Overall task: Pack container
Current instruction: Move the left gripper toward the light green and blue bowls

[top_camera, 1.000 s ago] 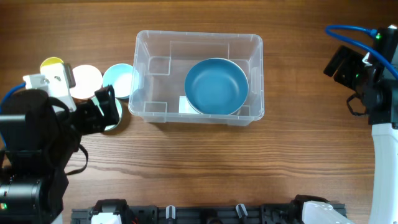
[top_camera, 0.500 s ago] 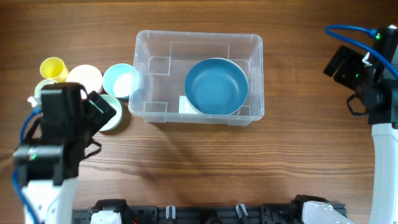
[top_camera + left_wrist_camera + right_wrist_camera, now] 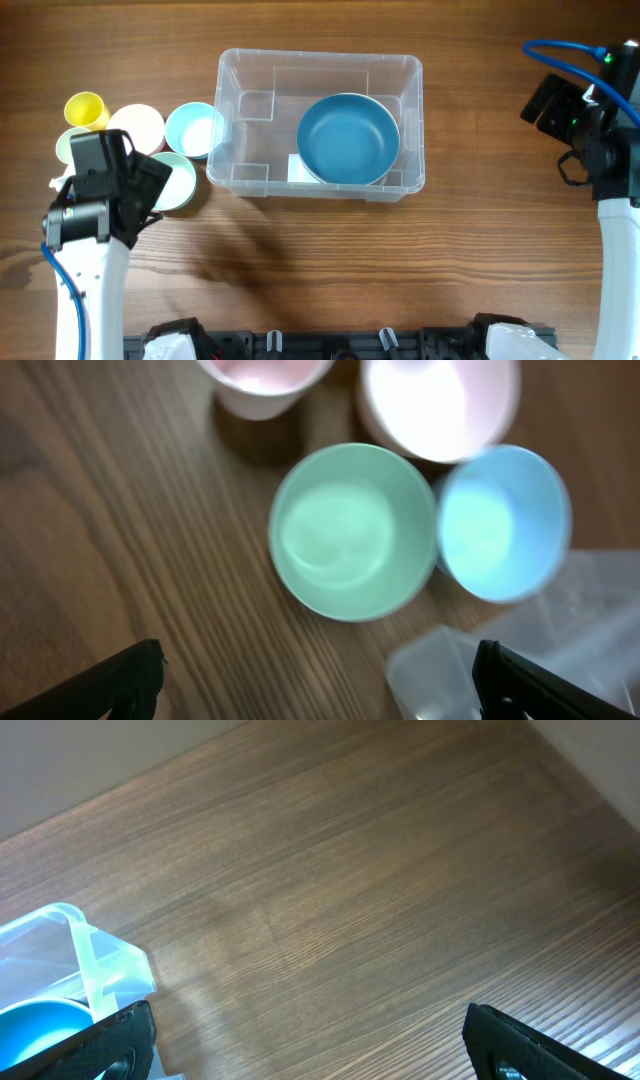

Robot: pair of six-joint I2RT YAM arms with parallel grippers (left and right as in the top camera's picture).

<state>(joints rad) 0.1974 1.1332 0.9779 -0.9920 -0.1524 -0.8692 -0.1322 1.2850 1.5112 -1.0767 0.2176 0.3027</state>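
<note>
Next, my left gripper lowers for the mint green bowl's rim, on that bowl's side away from the light blue bowl, where bare wood leaves room.
The clear rectangular container [image 3: 320, 58] stands at the table's middle back with a large dark blue bowl [image 3: 348, 138] inside at its right. Its corner shows in the left wrist view [image 3: 530, 650] and in the right wrist view [image 3: 75, 955]. My left gripper [image 3: 148, 180] is open and empty, just left of a mint green bowl [image 3: 175, 182], which sits ahead of the jaws [image 3: 320, 695] in the left wrist view [image 3: 352, 530]. My right gripper [image 3: 320, 1045] is open and empty above bare wood, far right of the container.
Left of the container stand a light blue bowl [image 3: 192, 130], a white bowl [image 3: 137, 127] and a yellow cup [image 3: 86, 108]. The light blue bowl [image 3: 502, 522] touches the mint one. A pale pink cup [image 3: 262, 380] is at the frame top. The right arm [image 3: 600, 130] is at the right edge.
My left arm has swung down over the bowls at the left, uncovering more of the mint green bowl. The bowls, the container and the right arm have not moved.
</note>
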